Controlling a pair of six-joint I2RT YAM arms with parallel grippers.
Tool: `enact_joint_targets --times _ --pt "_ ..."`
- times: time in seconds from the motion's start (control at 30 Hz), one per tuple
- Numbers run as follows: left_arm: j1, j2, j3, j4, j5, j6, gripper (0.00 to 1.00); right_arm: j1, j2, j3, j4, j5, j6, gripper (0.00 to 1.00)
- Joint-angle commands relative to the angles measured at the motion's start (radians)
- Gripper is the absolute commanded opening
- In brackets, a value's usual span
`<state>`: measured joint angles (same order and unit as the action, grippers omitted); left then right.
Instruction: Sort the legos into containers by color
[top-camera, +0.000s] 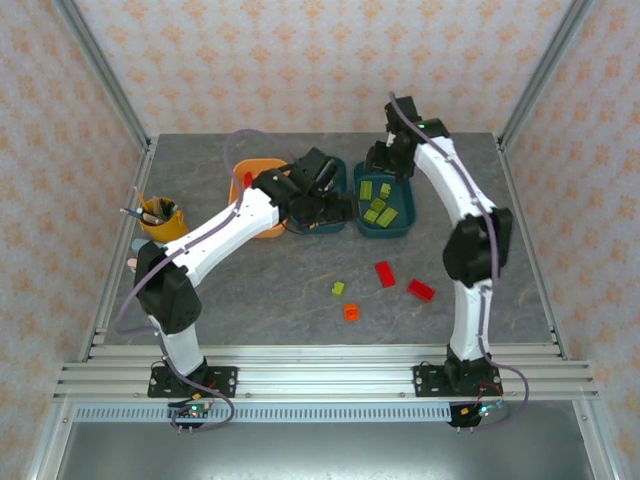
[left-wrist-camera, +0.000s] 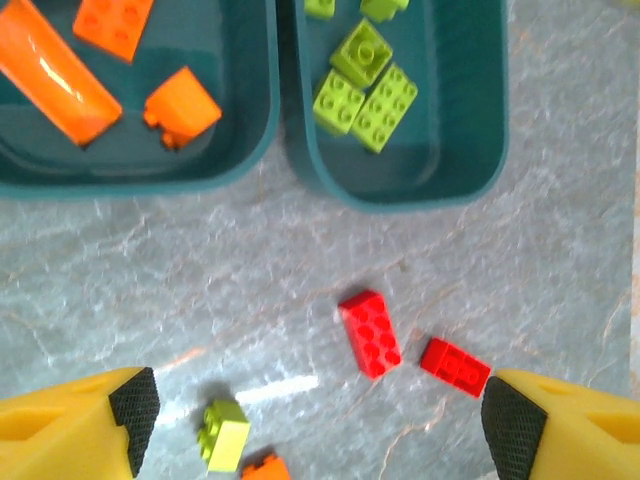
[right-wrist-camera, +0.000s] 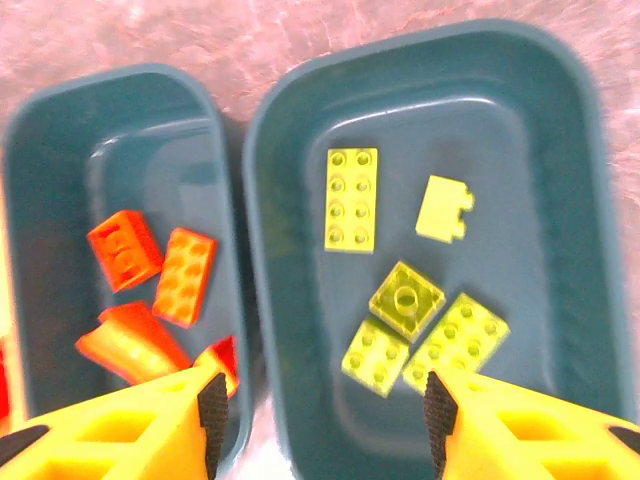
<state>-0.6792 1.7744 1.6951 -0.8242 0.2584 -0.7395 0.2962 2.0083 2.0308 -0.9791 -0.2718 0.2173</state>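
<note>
The red brick nearer the tubs lies loose below, so the left gripper needs to move down and back toward the base next, astride the brick's long sides.
Four legos lie loose on the table: two red bricks (top-camera: 385, 273) (top-camera: 421, 290), a yellow-green one (top-camera: 339, 289) and an orange one (top-camera: 351, 312). Three containers stand at the back. The light orange tub (top-camera: 262, 163) holds a red piece, the middle teal tub (left-wrist-camera: 140, 185) holds orange bricks (left-wrist-camera: 183, 108), and the right teal tub (right-wrist-camera: 560, 150) holds several yellow-green bricks (right-wrist-camera: 352, 198). My left gripper (left-wrist-camera: 320, 430) is open and empty, high over the table in front of the teal tubs. Over the right teal tub hangs my right gripper (right-wrist-camera: 325, 420), open, nothing between its fingers.
A small yellow cup of tools (top-camera: 160, 218) stands at the far left. Metal frame posts and patterned walls close in the table's sides and back. My left arm crosses over the orange tub.
</note>
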Motion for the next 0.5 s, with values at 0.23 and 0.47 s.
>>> enact_joint_targets --times 0.23,0.47 --pt "-0.126 -0.121 -0.220 -0.033 -0.029 -0.110 0.84 0.081 -0.665 -0.645 0.062 0.054 0.151 0.56" --pt "-0.220 -0.119 -0.299 0.025 -0.065 -0.252 0.85 0.131 -1.012 -0.939 -0.008 0.039 0.290 0.57"
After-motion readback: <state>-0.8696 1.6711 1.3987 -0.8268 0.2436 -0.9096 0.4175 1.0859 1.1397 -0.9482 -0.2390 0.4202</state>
